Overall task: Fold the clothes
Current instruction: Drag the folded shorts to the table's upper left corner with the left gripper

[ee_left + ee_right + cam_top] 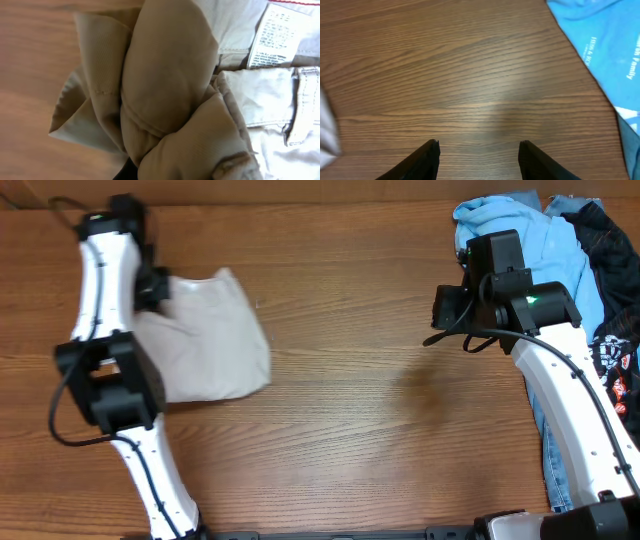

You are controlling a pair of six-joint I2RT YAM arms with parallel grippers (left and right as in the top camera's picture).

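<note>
Next I need to drag the shorts to bare wood by the table's far corner and release them, since that lies to the left of my left gripper in the overhead view.
The beige khaki shorts lie in a flattish heap at the left of the wooden table. My left gripper is at their upper left edge. In the left wrist view the shorts fill the frame as bunched folds, with the white inner label at top right. Cloth covers the jaws; only a dark sliver of finger shows, and the gripper looks shut on the fabric. My right gripper is far from the shorts; it hangs open and empty over bare wood.
A light blue T-shirt with white print is piled at the back right; it also shows in the right wrist view. A black garment with a white graphic lies beside it along the right edge.
</note>
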